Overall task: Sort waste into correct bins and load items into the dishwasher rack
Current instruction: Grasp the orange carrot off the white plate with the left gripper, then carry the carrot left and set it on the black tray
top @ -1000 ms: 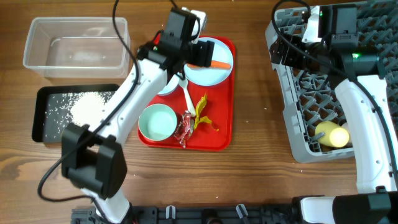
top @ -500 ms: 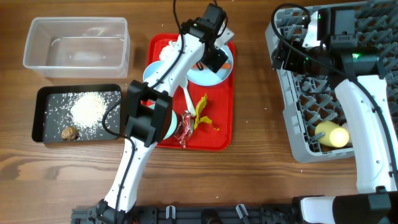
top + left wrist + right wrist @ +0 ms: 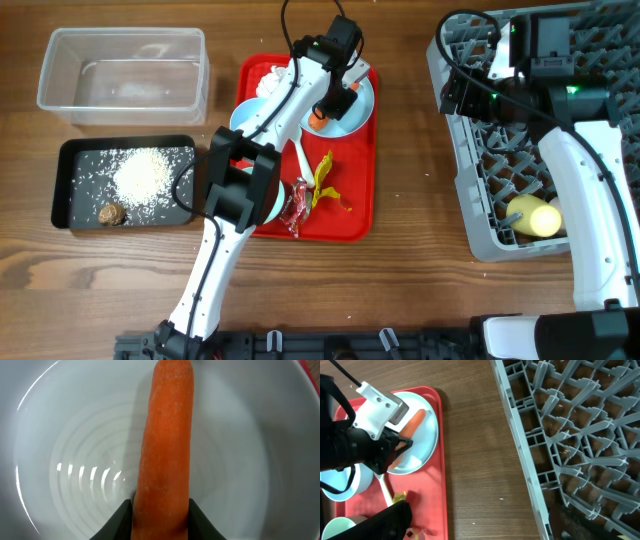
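Observation:
The black tray (image 3: 70, 190) already has rice and a brown lump, so my left gripper will next lift the carrot, then lower it beside the lump.
An orange carrot (image 3: 165, 435) lies in the pale blue plate (image 3: 250, 460) at the back of the red serving tray. My left gripper (image 3: 161, 520) is shut on the carrot's near end, one black finger pressed to each side. From overhead the left gripper (image 3: 335, 103) hangs over the plate (image 3: 352, 112), with the carrot (image 3: 321, 118) showing beneath it. My right gripper (image 3: 485, 515) stands open and holds nothing, beside the grey dishwasher rack (image 3: 560, 435). The black tray (image 3: 70, 190) holds white rice (image 3: 145, 175) and a brown lump (image 3: 111, 213). The clear tub (image 3: 60, 75) stands behind it.
On the red serving tray (image 3: 350, 225) lie a white spoon (image 3: 298, 155), a yellow wrapper (image 3: 325, 180), a red wrapper (image 3: 297, 205), a white napkin (image 3: 270, 82) and a bowl (image 3: 275, 205) partly under my left arm. A yellow cup (image 3: 535, 217) lies in the rack (image 3: 470, 180).
My left arm swung right over the plate, came down, and its jaws closed on the carrot. The right arm has stayed put.

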Robot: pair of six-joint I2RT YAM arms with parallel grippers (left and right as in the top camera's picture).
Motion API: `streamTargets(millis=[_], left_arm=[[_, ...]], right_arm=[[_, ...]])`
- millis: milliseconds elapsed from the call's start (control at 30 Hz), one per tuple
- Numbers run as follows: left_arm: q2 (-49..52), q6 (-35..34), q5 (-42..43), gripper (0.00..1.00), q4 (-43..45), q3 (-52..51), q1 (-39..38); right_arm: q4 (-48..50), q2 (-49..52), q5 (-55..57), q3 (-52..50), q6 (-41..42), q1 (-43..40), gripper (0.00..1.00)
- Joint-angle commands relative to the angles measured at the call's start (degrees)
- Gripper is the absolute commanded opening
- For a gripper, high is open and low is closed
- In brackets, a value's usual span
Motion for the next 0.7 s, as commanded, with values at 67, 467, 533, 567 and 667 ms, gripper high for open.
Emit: streamTargets(millis=[67, 467, 533, 567, 667], left_arm=[[-3.6, -9.6, -2.9, 0.15, -3.0, 0.7, 1.0], [-24.8, -16.8, -2.8, 0.12, -28.9, 0.7, 7.1], [-24.8, -16.8, -3.0, 0.1, -34.4, 0.7, 10.1], [-24.8, -17.0, -2.9, 0.1, -35.8, 0.7, 11.5], [-25.1, -20.2, -2.7, 0.09, -35.8, 0.7, 14.3]], right_arm=[[0.0, 0.1, 1.7, 0.6, -0.8, 0.0, 0.91], [0.7, 0.1, 2.3, 0.6, -0.8, 0.0, 0.91], [0.8, 0.1, 2.3, 0.6, -0.8, 0.0, 0.91], [0.9, 0.1, 2.3, 0.6, -0.8, 0.0, 0.91], [1.0, 0.1, 2.3, 0.6, -0.7, 0.0, 0.91]])
